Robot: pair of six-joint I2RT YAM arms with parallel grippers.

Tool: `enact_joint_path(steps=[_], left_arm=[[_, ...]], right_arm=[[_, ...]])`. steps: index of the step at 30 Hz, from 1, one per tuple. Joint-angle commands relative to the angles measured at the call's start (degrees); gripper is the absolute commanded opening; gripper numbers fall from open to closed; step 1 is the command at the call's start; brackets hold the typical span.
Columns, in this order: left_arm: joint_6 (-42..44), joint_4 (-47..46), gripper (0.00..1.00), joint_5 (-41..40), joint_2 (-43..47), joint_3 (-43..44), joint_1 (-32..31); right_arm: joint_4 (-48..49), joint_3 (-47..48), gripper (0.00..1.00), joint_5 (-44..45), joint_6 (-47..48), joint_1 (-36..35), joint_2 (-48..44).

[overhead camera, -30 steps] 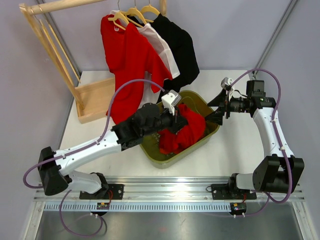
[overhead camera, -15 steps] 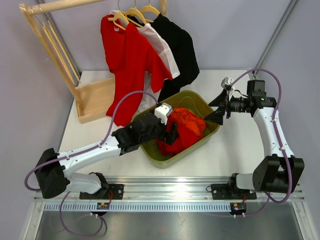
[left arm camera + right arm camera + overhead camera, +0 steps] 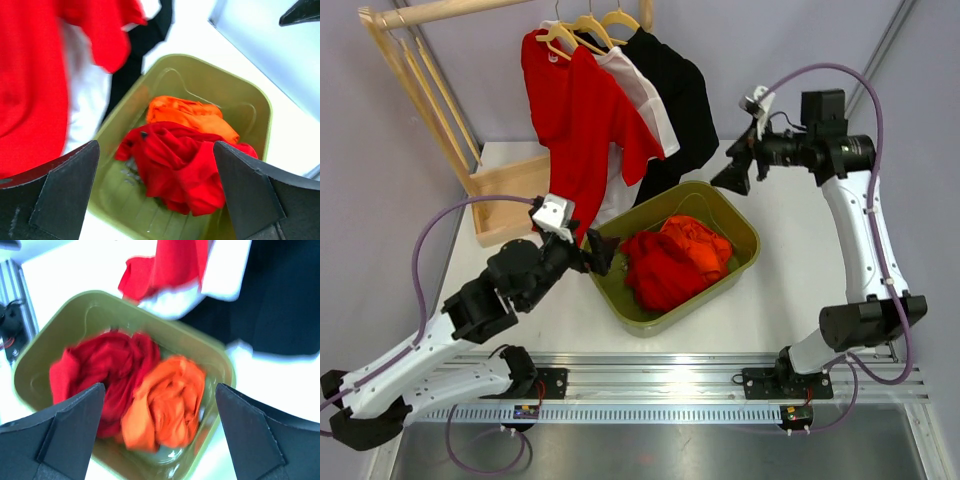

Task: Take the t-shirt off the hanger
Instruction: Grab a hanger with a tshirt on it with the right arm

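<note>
The hanging red shirt's near shoulder (image 3: 604, 87) lies above my right gripper, to its left in the top view. So the gripper rises and tilts up onto it next.
Three t-shirts hang on hangers (image 3: 586, 28) from the wooden rack: red (image 3: 575, 130), white (image 3: 648, 95) and black (image 3: 685, 100). A crumpled red t-shirt (image 3: 658, 272) and an orange one (image 3: 698, 240) lie in the olive bin (image 3: 748, 228). My left gripper (image 3: 596, 254) is open and holds nothing, just left of the bin's rim and below the hanging red shirt. My right gripper (image 3: 740, 158) is open and holds nothing, raised above the bin's far right corner, close to the black shirt. The left wrist view looks between open fingers (image 3: 70, 190) at the red t-shirt (image 3: 182, 167).
The wooden rack's base box (image 3: 510, 200) stands at the table's far left. The left arm's purple cable (image 3: 470, 205) arcs above the table. In the right wrist view the bin (image 3: 47, 337) lies below, with the black shirt (image 3: 280, 290) at upper right.
My left gripper opened and let the red t-shirt fall into the bin, then drew back to the left. My right arm rose and swung toward the rack.
</note>
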State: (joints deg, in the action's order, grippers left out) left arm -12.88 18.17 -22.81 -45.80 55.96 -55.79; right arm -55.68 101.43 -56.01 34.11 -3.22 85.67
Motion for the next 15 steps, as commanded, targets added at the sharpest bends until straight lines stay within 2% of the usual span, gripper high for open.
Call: enact_joint_path(steps=[1,6,7,8,10,15], left_arm=[[-1.5,4.8,0.99,-6.5,3.9,-3.7,0.2],[-7.8,9.1,0.99,-7.9,12.1,-9.9,0.2],[-8.8,9.6,0.99,-8.1,13.2,-10.7,0.2],[-9.6,10.1,0.99,-8.7,15.5,-11.4,0.2],[-11.5,11.4,0.99,-9.3,17.4,-12.9,0.2],[-14.0,14.5,0.99,-11.0,21.2,-13.4,0.2]], right_arm=[[-0.8,13.7,1.00,13.1,-11.3,-8.2,6.0],[-0.8,39.8,0.99,23.1,-22.0,-17.4,19.6],[1.6,39.8,1.00,25.6,-23.1,-19.3,20.0],[7.8,39.4,0.99,31.9,-24.0,-22.6,20.2],[12.2,40.2,0.99,39.4,-27.6,-25.6,22.3],[26.0,44.2,0.99,44.9,-32.0,-28.3,28.1]])
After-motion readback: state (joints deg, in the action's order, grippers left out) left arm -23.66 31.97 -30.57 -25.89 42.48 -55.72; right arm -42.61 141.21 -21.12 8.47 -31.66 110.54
